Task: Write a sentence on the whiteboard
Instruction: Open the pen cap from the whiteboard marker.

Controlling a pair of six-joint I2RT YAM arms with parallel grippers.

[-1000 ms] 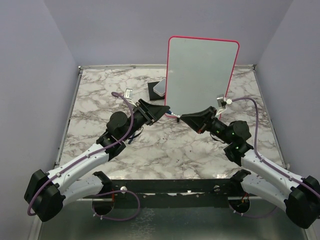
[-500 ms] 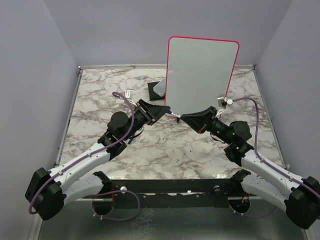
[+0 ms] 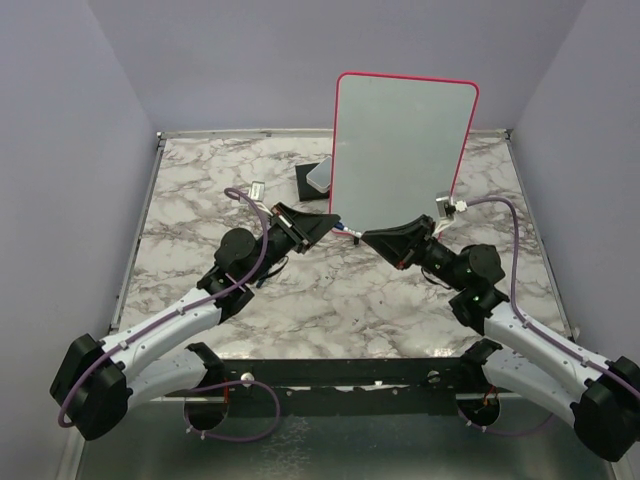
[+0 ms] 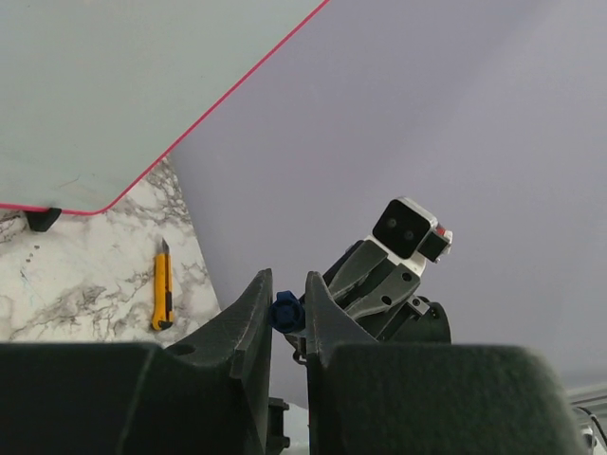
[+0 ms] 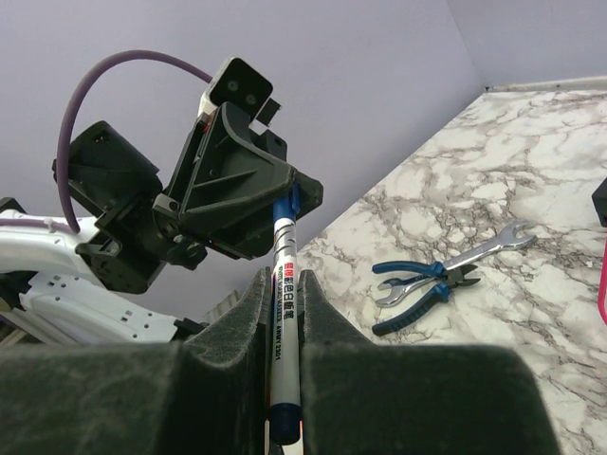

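The left gripper slides the blue cap (image 4: 285,311) off next and carries it back and down, then releases it. This is because bare marble lies below the gripper, toward my base.
The whiteboard (image 3: 400,140) stands upright at the back of the table, pale grey with a red-pink frame, and no sentence shows on it. Its lower corner fills the upper left of the left wrist view (image 4: 114,85). In front of its bottom edge the two grippers meet tip to tip. My right gripper (image 3: 368,237) (image 5: 283,275) is shut on the white barrel of a blue marker (image 5: 284,313) (image 3: 352,231). My left gripper (image 3: 333,224) (image 4: 287,284) faces it, its fingers pressed on either side of the marker's blue cap (image 4: 285,311).
A black-and-white eraser block (image 3: 318,176) lies left of the board. A yellow utility knife (image 4: 162,284) lies on the marble near the board's black foot (image 4: 42,219). Blue-handled pliers (image 5: 422,284) and a wrench (image 5: 484,248) lie together on the table.
My left gripper's fingers have drawn together around the marker's cap. Both arms otherwise hold their pose.
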